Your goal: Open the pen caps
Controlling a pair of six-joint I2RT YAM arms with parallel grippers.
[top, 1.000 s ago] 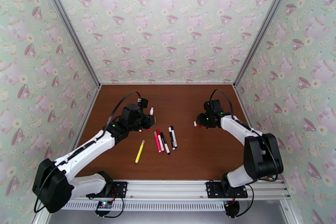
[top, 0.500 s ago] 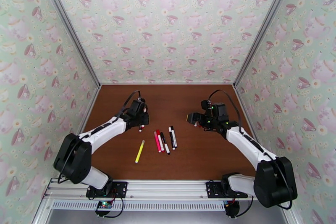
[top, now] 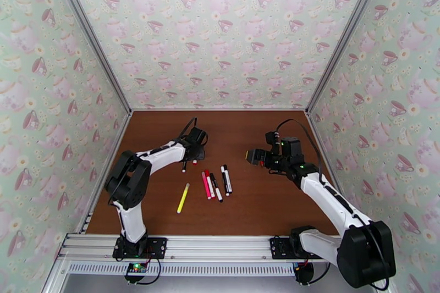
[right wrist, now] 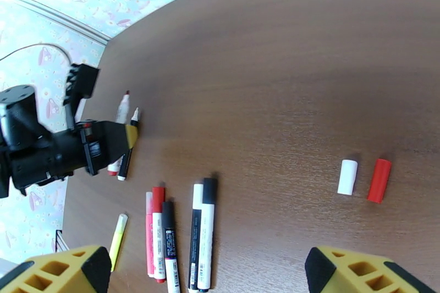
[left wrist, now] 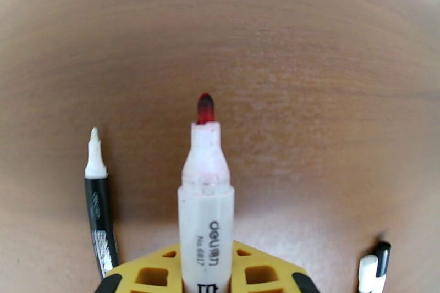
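Observation:
My left gripper should lower the white pen (left wrist: 205, 200) onto the table beside the black pen and then let go of the white pen, because its red tip is already uncapped.
My left gripper (left wrist: 206, 269) is shut on a white pen (left wrist: 205, 200) whose red tip is bare. Beside it on the table lies a black pen (left wrist: 100, 217) with a bare white tip. In the top view the left gripper (top: 195, 151) sits left of centre, low over the table. My right gripper (right wrist: 206, 275) stands open with nothing between its fingers, and in the top view the right gripper (top: 254, 155) hovers right of centre. A white cap (right wrist: 347, 177) and a red cap (right wrist: 379, 180) lie loose side by side on the table below it.
Several capped pens (top: 214, 183) lie side by side mid-table, and a yellow pen (top: 183, 198) lies left of them. The brown table (top: 258, 206) is walled by patterned panels on three sides.
The right gripper has opened wide and drawn slightly left. The left arm has folded its elbow inward, and its gripper still holds the uncapped pen low beside the black pen.

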